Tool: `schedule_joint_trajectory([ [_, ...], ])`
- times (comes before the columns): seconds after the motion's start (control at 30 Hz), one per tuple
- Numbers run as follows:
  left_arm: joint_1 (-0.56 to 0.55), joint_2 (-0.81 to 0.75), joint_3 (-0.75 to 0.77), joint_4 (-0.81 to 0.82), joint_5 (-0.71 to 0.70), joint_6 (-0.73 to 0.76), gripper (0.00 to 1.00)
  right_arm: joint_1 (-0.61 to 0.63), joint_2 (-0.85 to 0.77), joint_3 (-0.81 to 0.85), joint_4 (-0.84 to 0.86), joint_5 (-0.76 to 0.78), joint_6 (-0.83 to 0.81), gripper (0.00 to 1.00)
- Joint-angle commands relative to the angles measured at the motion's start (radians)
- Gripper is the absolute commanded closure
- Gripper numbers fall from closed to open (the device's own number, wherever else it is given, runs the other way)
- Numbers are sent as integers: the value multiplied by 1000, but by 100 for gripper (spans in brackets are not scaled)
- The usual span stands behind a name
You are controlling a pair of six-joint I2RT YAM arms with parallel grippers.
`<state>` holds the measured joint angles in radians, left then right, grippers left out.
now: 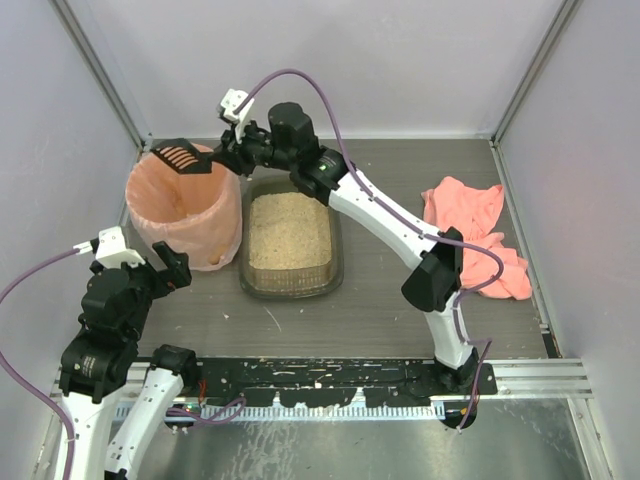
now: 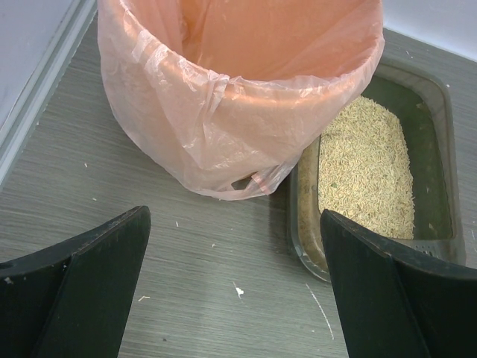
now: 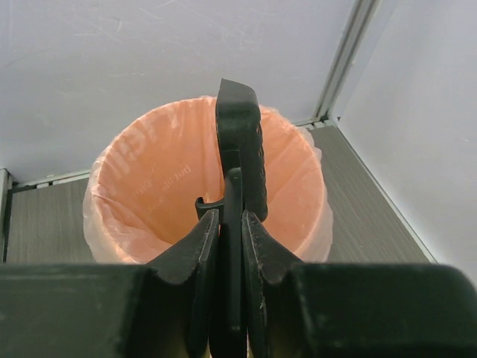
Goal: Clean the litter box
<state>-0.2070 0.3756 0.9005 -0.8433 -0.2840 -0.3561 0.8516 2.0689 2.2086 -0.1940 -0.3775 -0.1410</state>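
The scoop point(image 1: 183, 156) is empty. My right gripper will swing back and down next and lay the scoop's head on the litter at the litter box's cloth-side rim.
The litter box point(image 1: 338, 255) is a dark olive tray of beige litter at mid-table, and its near-left end shows in the left wrist view point(image 2: 436, 112). My right gripper point(image 1: 228, 152) is shut on the handle of a black slotted scoop point(image 1: 183, 156). It holds the scoop's head over the mouth of the round bin lined with a peach-pink bag point(image 1: 185, 205). In the right wrist view the scoop point(image 3: 242, 142) stands edge-on between the jaws of the right gripper point(image 3: 231, 224), above the bin point(image 3: 149, 186). My left gripper point(image 1: 165, 265) is open and empty, high over the table point(image 2: 235, 291) just short of the bin point(image 2: 238, 89).
A crumpled pink cloth point(image 1: 475, 235) lies at the right side of the table. Grey walls close in the back and both sides. A few stray litter grains point(image 2: 240, 289) dot the wood-grain surface in front of the bin.
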Motion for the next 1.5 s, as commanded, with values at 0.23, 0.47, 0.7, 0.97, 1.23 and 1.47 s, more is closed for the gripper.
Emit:
schedule_joint_trajectory([
  [0.23,6,12,0,35,11,-9,2,5,-233,-132,151,158,237,99],
  [0.47,6,22,-2,43,35,-7,2,-90,-388,-382,263,163,627,98],
  [0.7,6,54,-8,56,84,0,2,-280,-587,-874,549,96,1006,97],
  [0.97,6,69,-12,68,115,3,2,-388,-719,-1196,561,90,1037,98],
  [1.23,7,103,-10,70,152,10,2,-388,-740,-1312,381,112,956,96],
  [1.47,7,85,-14,73,142,11,2,-353,-743,-1356,303,163,940,89],
])
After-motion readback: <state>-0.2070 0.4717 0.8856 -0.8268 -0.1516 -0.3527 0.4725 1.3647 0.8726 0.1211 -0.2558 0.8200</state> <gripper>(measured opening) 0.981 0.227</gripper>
